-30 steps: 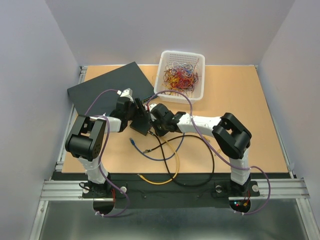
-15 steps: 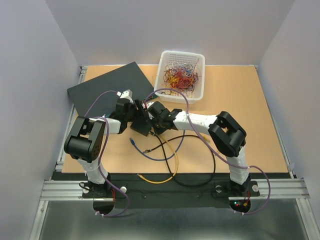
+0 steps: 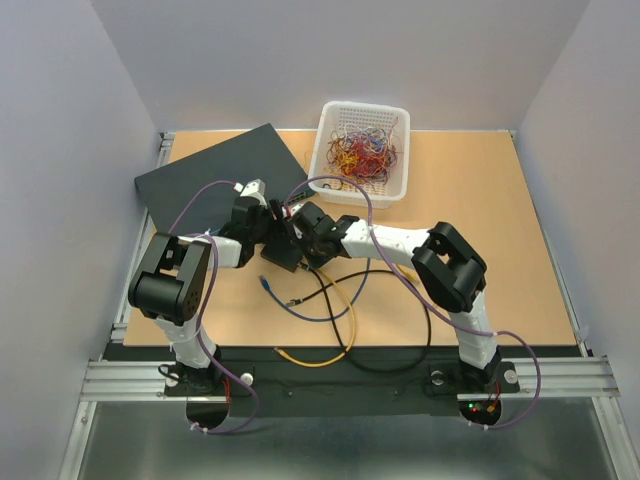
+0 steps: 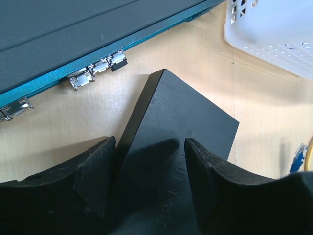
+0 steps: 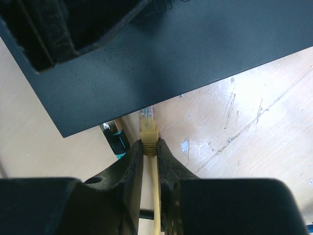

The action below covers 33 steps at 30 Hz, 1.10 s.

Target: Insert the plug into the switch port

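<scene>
The clear tip still shows outside, so next the robot's right gripper should push toward the box's lower edge point(image 5: 146, 105), which is ahead of its fingertips, and let go of the plug.
The small black box point(image 3: 287, 247) is tilted up off the table, and my left gripper point(image 3: 268, 224) is shut on it. In the left wrist view the box point(image 4: 171, 127) sits between my fingers point(image 4: 95, 171), midpoint point(image 4: 149, 169). My right gripper point(image 3: 303, 228) is shut on the yellow plug point(image 5: 148, 126), with the gripper midpoint point(image 5: 149, 147) just behind it. The plug's clear tip touches the lower edge of the box point(image 5: 161, 54). The port row on the large box shows in the left wrist view.
The large dark blue-grey box point(image 3: 220, 175) lies at the back left, with metal sockets point(image 4: 98, 71) along its edge. A white basket point(image 3: 360, 150) holds tangled wires. Black, blue and yellow cables point(image 3: 335, 330) loop on the near table, and a blue plug point(image 4: 297, 157) lies loose.
My right gripper has moved left and a little back with the yellow plug, closing in on the black box. The left gripper and box have hardly moved.
</scene>
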Motion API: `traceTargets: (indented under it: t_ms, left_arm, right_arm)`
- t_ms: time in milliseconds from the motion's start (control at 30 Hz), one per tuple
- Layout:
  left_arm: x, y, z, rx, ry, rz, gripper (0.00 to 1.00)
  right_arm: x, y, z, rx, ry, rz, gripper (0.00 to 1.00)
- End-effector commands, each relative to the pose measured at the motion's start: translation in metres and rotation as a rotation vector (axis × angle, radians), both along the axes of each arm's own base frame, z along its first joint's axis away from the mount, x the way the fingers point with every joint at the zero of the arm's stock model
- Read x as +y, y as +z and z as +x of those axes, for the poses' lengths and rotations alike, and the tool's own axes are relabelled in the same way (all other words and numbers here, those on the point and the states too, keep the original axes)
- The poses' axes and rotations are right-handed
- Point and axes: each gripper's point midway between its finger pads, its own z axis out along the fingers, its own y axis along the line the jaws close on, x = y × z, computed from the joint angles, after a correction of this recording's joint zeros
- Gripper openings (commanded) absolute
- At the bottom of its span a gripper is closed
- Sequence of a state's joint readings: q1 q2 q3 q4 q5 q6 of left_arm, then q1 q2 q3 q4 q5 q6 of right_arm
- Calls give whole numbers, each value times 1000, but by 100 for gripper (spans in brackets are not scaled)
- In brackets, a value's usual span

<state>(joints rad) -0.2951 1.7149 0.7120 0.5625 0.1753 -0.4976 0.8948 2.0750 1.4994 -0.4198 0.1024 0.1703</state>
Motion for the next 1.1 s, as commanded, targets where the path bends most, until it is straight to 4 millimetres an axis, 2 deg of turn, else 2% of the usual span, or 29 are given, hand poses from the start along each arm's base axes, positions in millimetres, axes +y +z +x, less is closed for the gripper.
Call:
traceTargets:
  t_ms: [0,200,400,533,800,1067]
  left_arm:
    - [-6,3,-13,2,-57,3,67]
    - [-10,-1,-16,16,-72,-12,66]
    - [-17,-4,-20,24,-98,-26,65]
    - [-18,-6,-22,31,-104,-30,65]
    - [-31,-9,-29,49,-136,-45,64]
    - [-58,-22,-63,89,-191,-69,64]
  right_arm:
    - [16,25,20,-94,18,33,1]
    - [29,46,23,-129,95,74,0]
    - [41,54,27,-174,155,120,1]
    - [49,60,22,-179,190,176,0]
    - [44,65,20,-255,228,206,0]
    - [47,93,17,-346,264,304,0]
